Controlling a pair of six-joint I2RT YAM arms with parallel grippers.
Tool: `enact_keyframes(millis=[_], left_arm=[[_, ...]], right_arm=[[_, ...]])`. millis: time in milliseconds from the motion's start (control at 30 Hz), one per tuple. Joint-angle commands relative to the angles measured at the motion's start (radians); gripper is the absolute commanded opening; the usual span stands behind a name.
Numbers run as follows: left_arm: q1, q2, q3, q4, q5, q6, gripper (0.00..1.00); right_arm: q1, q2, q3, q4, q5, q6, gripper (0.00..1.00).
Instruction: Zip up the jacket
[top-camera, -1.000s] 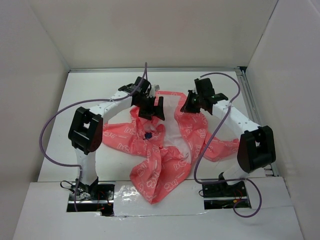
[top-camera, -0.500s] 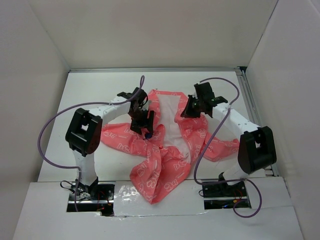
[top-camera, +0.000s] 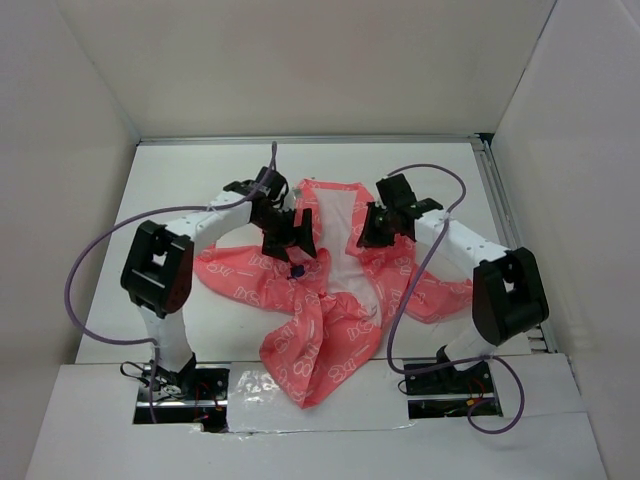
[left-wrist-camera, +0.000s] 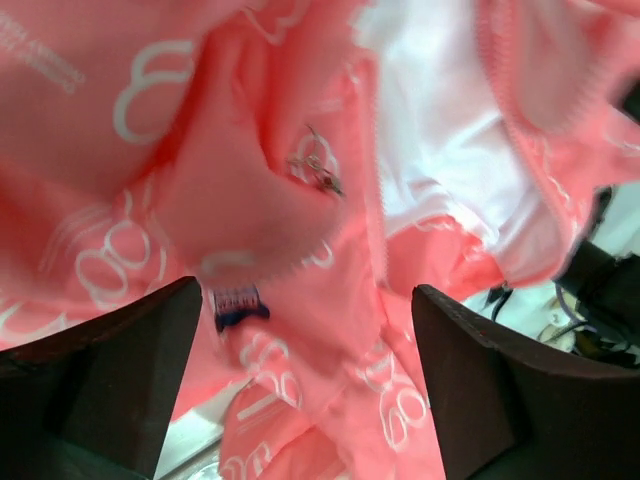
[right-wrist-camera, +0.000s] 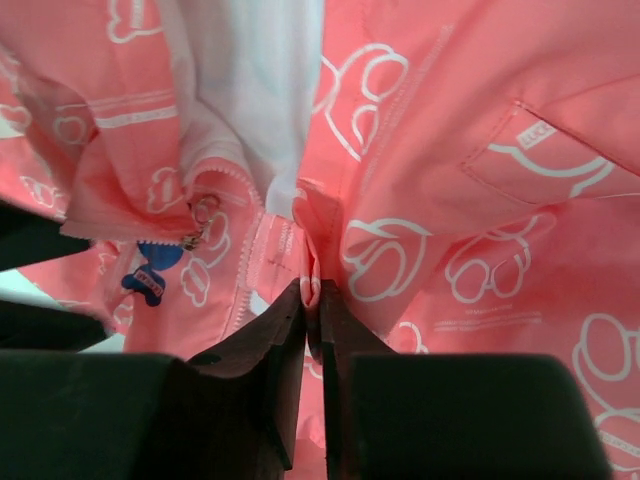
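Note:
My left gripper moves down next, fingers open, onto the drooping edge of the jacket's fold, as it overhangs the jacket's front between zipper pull (left-wrist-camera: 318, 170) and blue mark.
The coral-pink jacket (top-camera: 330, 340) with white outline print lies open and crumpled in the middle of the table, its pale lining (top-camera: 345, 225) showing. My left gripper (top-camera: 287, 240) is open over the jacket's left front, holding nothing; in the left wrist view its fingers (left-wrist-camera: 95, 385) frame the fabric, the small metal zipper pull (left-wrist-camera: 318, 170) and the dark blue chest mark (left-wrist-camera: 237, 303). My right gripper (top-camera: 376, 228) is starting to let go of a fold of the jacket's right front edge (right-wrist-camera: 314, 288). The zipper pull (right-wrist-camera: 197, 228) and blue mark (right-wrist-camera: 150, 268) also show in the right wrist view.
White walls enclose the white table (top-camera: 180, 180) on three sides. A metal rail (top-camera: 505, 215) runs along the right edge. Purple cables (top-camera: 100, 250) loop from both arms. One sleeve (top-camera: 445, 298) lies under the right arm.
My left gripper has moved toward me, over the jacket's left front near the blue mark. My right gripper has shifted left and inward, drawing the right front edge toward the middle.

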Motion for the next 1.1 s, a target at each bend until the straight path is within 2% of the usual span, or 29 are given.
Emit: enact_keyframes(millis=[0,33,133,267,367,500,567,600,633,667,700,767,800,867,1067], left_arm=[[0.011,-0.138,0.011,-0.010,0.047,-0.005,0.99],[0.014,-0.144,-0.003,-0.008,0.036,-0.020,0.99],[0.041,-0.138,-0.003,-0.004,0.045,-0.051,0.99],[0.074,-0.025,0.078,-0.056,0.045,-0.083,0.99],[0.071,0.025,0.098,-0.076,0.036,-0.101,0.99],[0.077,0.083,0.131,-0.094,0.025,-0.129,0.99],[0.074,0.118,0.158,-0.106,0.021,-0.125,0.89],[0.072,0.127,0.164,-0.106,0.022,-0.117,0.80],[0.069,0.132,0.167,-0.110,0.030,-0.117,0.57],[0.068,0.135,0.163,-0.111,0.033,-0.118,0.47],[0.069,0.129,0.154,-0.102,0.037,-0.115,0.28],[0.071,0.106,0.128,-0.094,0.056,-0.118,0.05],[0.074,0.094,0.119,-0.082,0.060,-0.114,0.00],[0.077,0.043,0.082,-0.053,0.096,-0.100,0.00],[0.084,-0.178,-0.059,0.249,0.289,-0.106,0.00]], right_arm=[[0.002,0.033,0.006,-0.030,0.027,0.010,0.18],[0.001,0.033,0.006,-0.028,0.024,0.010,0.23],[0.001,0.024,0.022,-0.020,0.016,0.011,0.30],[0.005,0.018,0.069,-0.048,0.013,0.008,0.43],[0.011,-0.004,0.072,-0.048,0.025,0.016,0.62],[0.018,-0.024,0.083,-0.062,0.032,0.013,0.72],[0.028,-0.034,0.103,-0.083,0.030,0.013,0.73],[0.031,-0.041,0.108,-0.086,0.031,0.011,0.73],[0.039,-0.056,0.118,-0.091,0.035,0.013,0.73],[0.044,-0.068,0.123,-0.094,0.039,0.016,0.73],[0.056,-0.076,0.129,-0.096,0.041,0.013,0.73],[0.067,-0.094,0.155,-0.108,0.033,-0.003,0.73],[0.073,-0.096,0.164,-0.115,0.006,-0.012,0.73],[0.076,-0.091,0.184,-0.135,-0.021,-0.006,0.73],[0.087,-0.133,0.100,0.004,-0.202,0.045,0.73]])
